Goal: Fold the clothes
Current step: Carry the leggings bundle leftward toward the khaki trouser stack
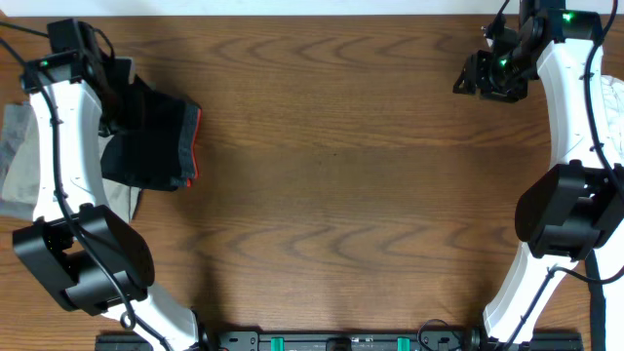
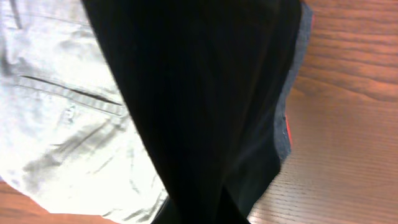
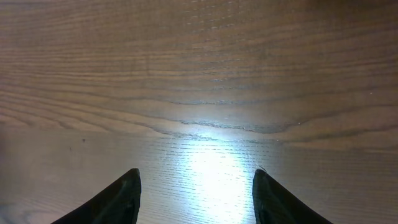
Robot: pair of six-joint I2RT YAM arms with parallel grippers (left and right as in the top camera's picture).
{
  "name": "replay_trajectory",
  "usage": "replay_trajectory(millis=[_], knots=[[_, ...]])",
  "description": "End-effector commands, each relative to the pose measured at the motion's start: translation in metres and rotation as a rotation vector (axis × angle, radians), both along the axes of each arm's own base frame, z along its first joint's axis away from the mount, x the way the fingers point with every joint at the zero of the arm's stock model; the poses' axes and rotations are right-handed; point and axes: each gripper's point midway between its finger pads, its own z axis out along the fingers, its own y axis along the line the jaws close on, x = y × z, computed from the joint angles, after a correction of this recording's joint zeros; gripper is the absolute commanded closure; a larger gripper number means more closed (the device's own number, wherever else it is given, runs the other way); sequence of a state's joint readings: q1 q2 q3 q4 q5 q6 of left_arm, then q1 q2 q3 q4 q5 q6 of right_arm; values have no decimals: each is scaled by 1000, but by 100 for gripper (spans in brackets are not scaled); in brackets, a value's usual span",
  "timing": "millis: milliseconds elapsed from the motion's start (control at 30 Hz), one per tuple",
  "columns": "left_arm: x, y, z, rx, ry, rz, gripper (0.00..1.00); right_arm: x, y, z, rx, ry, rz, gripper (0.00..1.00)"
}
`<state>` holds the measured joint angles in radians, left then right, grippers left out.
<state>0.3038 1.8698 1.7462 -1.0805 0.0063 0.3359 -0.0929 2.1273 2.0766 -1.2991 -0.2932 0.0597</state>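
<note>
The khaki trousers' uncovered side (image 1: 23,172) (image 2: 68,134) is to the left of my left gripper in the overhead view. I need to carry the upper end of the black leggings bundle over it and let go.
The clothes are black pants (image 1: 156,141), folded into a thick bundle at the table's left, with a red-orange waistband edge (image 1: 197,136) facing the middle. My left gripper (image 1: 124,97) is at the bundle's far left corner. In the left wrist view black cloth (image 2: 199,93) fills the middle and runs down into the jaws, hiding the fingers; the gripper is shut on it. The grey waistband with its red trim (image 2: 286,134) shows at the right. My right gripper (image 1: 486,76) hangs open over bare wood at the far right, with nothing between its fingertips (image 3: 196,180).
Tan khaki trousers (image 1: 19,161) lie under and left of the black bundle, their pocket seam (image 2: 68,93) visible in the left wrist view. Something white (image 1: 614,107) pokes in at the right edge. The table's front rail (image 1: 331,341) runs along the near side.
</note>
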Motion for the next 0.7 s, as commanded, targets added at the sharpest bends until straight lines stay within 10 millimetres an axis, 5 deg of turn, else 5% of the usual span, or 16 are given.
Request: replay_trajectory(millis=[0, 433, 667], knots=[[-1, 17, 13, 33, -32, 27, 94, -1, 4, -4, -9, 11, 14, 44], [-2, 26, 16, 60, -31, -32, 94, -2, 4, -4, -8, 16, 14, 44], [2, 28, 40, 74, -64, -32, 94, -2, 4, -4, -9, 14, 14, 43]])
